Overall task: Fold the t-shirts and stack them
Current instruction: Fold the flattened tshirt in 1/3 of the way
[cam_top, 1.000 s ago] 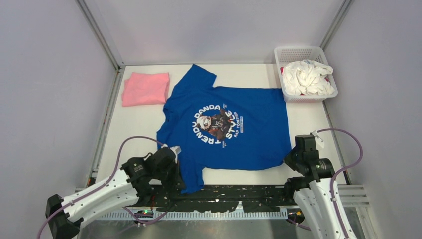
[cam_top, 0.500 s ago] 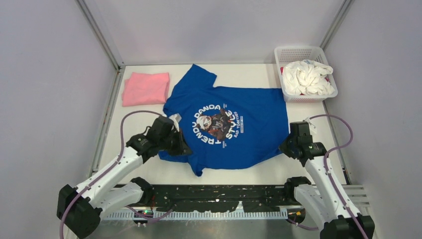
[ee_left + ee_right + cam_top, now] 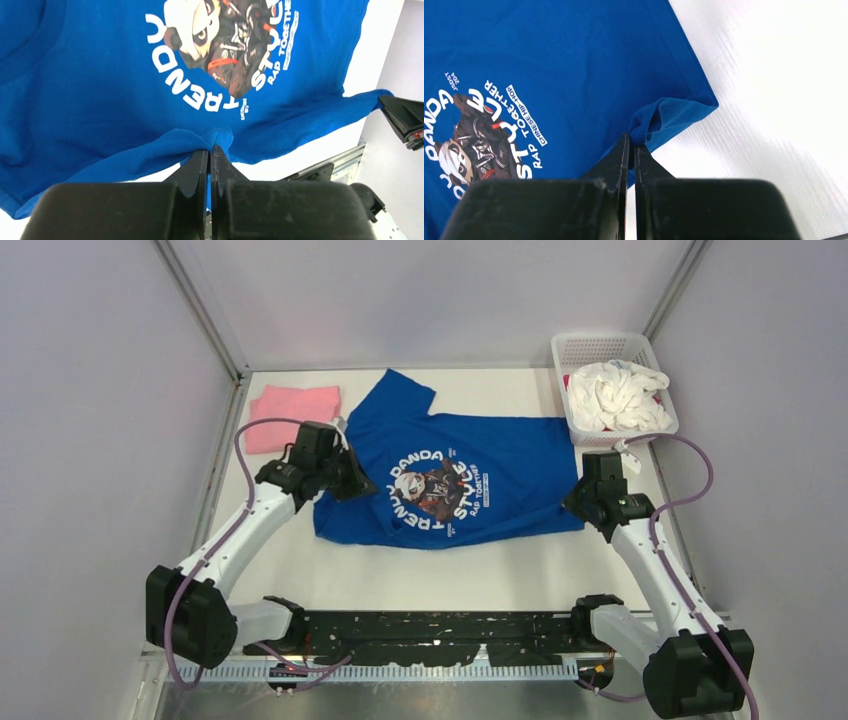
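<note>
My right gripper carries the shirt's near corner outward toward the basket next, then releases it onto the shirt, because the cloth beyond the corner lies flat.
The royal blue t-shirt [image 3: 500, 480] with the round panda print lies across the middle of the table, its near edge carried up off the table. My left gripper [image 3: 358, 483] is shut on the shirt's cloth at its left side, beside the print; the wrist view shows the pinched fold [image 3: 215, 140]. My right gripper [image 3: 578, 502] is shut on the shirt's right near corner [image 3: 664, 117]. The pink t-shirt [image 3: 290, 410] lies folded at the far left, partly behind my left arm.
A white mesh basket [image 3: 567, 390] holding white cloth stands at the far right corner. Grey walls close in both sides and the back. The arm bases and a black rail [image 3: 440, 630] run along the near edge.
Both grippers have moved away from the near edge toward the back, carrying the shirt's near edge with them. The near sleeve no longer hangs over the table's front.
</note>
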Robot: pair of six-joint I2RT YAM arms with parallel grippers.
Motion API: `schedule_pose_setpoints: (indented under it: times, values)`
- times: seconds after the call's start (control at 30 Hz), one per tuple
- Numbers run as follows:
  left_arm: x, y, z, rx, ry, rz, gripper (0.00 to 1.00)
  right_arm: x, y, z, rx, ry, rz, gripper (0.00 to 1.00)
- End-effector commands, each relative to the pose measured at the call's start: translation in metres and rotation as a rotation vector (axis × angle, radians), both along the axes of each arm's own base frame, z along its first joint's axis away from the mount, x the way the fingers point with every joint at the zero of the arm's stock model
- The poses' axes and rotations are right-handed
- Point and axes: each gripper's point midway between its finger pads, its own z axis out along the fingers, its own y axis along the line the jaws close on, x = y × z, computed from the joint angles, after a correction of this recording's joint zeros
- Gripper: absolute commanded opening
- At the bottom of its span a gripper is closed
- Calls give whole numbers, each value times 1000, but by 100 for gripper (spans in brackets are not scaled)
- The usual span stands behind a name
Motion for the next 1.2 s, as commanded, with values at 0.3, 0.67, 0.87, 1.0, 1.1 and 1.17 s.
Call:
schedule_pose_setpoints:
  times: [0.3,0.67,0.87,1.0,1.1,1.17]
  values:
    - [72,6,15,64,7,48,0,51,-16,22,-74,-67,-31,5]
    - [164,33,-19,181,108,199,0,108,-25,-6,-57,9,-63,12]
    - [187,29,-22,200,161,139,79,128,-34,-11,-47,35,-69,57]
    - [180,35,-5,212,95,136,100,125,-33,-7,-57,20,-60,78]
    - [160,37,0,209,62,126,100,117,-29,4,-61,-14,-33,90]
    - [142,36,0,208,39,114,100,107,-18,3,-72,-20,6,96]
